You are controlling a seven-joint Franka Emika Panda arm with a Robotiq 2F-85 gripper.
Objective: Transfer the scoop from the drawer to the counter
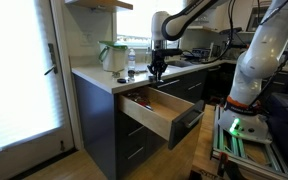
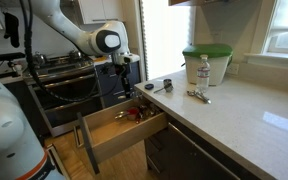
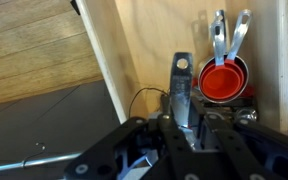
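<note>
The bare counter by the small dark cup [image 2: 178, 93] is outward of my gripper. My gripper should next move the scoop outward past the counter's edge, then lower it and let it go.
The drawer [image 1: 152, 113] is pulled open below the counter [image 1: 92, 74] and shows in both exterior views [image 2: 122, 136]. My gripper [image 1: 156, 70] hangs over the drawer's back part, near the counter edge [image 2: 127, 86]. In the wrist view the jaws [image 3: 181, 112] are shut on the flat grey metal handle of the scoop [image 3: 180, 78], held above the pale wood drawer bottom [image 3: 154, 40]. The scoop's bowl is hidden by the gripper. The counter [image 2: 239, 118] runs beside the drawer.
Red measuring cups [image 3: 224, 80] with metal handles lie in the drawer beside the scoop, and a thin black wire [image 3: 144, 95] lies below. On the counter stand a green-lidded container [image 2: 206, 60], a water bottle [image 2: 204, 72], a small dark lid [image 2: 166, 86] and a metal utensil [image 2: 198, 96].
</note>
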